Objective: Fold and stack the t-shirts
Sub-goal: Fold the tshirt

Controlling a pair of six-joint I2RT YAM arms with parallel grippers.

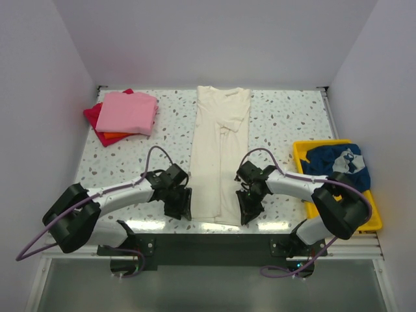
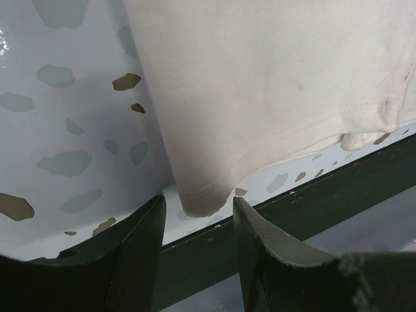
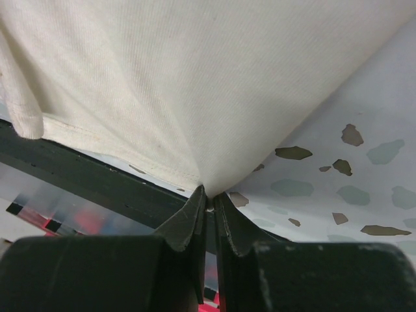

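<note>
My right gripper raises the cream t-shirt's hem corner next, carries it outward and releases it on the t-shirt's far half, since the t-shirt stretches long.
A long cream t-shirt lies folded into a narrow strip down the middle of the speckled table, its hem at the near edge. My left gripper is at the hem's left corner. In the left wrist view that corner sits just ahead of the left gripper, whose jaws stand apart and do not press it. My right gripper is at the hem's right corner. In the right wrist view the cloth is drawn to a point where the right gripper is shut on it.
A folded pink shirt lies on red and orange ones at the back left. A navy shirt lies in the back half of the yellow tray at the right. The table's dark front rail runs right under both grippers.
</note>
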